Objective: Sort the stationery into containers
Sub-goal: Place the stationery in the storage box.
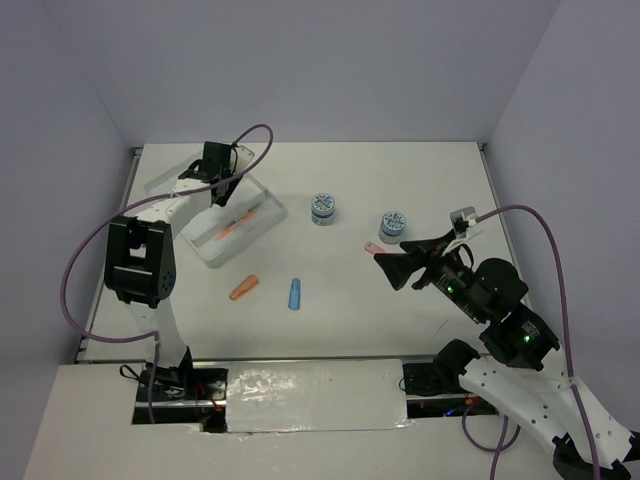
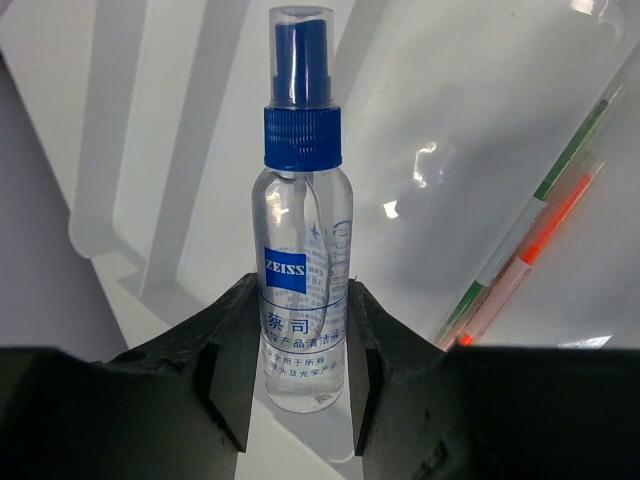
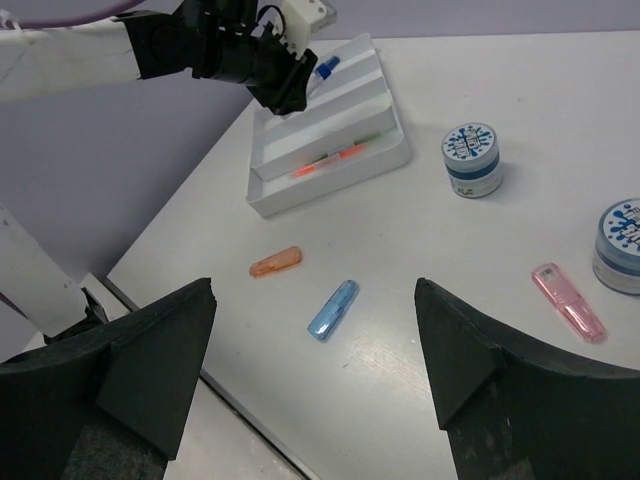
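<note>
The wide section of the tray beside the pens is empty. So my left gripper moves toward the right in its wrist view over that section next and releases the bottle [image 2: 300,230].
My left gripper [image 2: 300,340] is shut on a clear bottle [image 2: 300,230] with a blue cap, its jaws pressed against the bottle's lower body. It holds the bottle over the far compartments of the white divided tray [image 2: 150,150]. An orange pen [image 2: 545,225] and a green pen [image 2: 560,165] lie in a nearer compartment. In the top view the left gripper [image 1: 215,180] is at the tray's [image 1: 210,250] far end. My right gripper [image 3: 315,290] hangs open above the table, with nothing between its fingers; a blue cap [image 3: 333,309] and an orange cap [image 3: 275,262] lie below it.
A pink cap [image 3: 569,302] lies to the right, beside one blue-white pot [image 3: 625,245]. The other pot [image 3: 472,160] stands right of the tray [image 3: 300,195]. In the top view the right gripper [image 1: 386,272] is next to the pink cap [image 1: 374,247].
</note>
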Controlling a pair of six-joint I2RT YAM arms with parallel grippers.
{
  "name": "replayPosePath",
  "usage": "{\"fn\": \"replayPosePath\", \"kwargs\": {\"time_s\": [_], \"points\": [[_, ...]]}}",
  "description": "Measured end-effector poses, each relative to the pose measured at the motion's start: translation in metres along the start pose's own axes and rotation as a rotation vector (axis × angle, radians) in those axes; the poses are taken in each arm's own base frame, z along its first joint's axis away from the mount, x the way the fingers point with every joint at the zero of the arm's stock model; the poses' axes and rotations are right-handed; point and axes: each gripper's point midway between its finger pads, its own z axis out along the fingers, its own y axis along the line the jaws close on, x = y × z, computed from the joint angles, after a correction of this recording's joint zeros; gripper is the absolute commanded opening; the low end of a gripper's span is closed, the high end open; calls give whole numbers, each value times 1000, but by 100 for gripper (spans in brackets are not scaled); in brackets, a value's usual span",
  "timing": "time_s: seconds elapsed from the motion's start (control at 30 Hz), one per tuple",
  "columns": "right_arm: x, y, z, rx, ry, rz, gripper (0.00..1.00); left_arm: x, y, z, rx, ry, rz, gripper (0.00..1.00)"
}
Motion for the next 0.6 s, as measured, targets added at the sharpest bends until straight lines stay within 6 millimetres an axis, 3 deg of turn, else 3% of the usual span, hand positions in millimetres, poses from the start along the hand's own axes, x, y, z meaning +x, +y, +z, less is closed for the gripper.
{"fn": "replayPosePath", "kwargs": {"time_s": [0.1,0.37,0.4,0.43,0.47,0.6], "points": [[2,-1,3,5,12,-3,87,9,-11,13,43,9,2,14],[8,-3,8,12,36,-4,87,16,-26,22,109,-16,-10,40],[8,-2,8,11,37,-4,88,16,-26,23,115,-22,-15,56],[8,-2,8,10,38,-4,87,16,-26,23,123,-26,-20,95],[8,-2,9,10,40,-4,87,16,-26,24,134,-30,-20,99],[9,-2,9,10,41,-5,88,15,-28,24,157,-39,-41,99]]}}
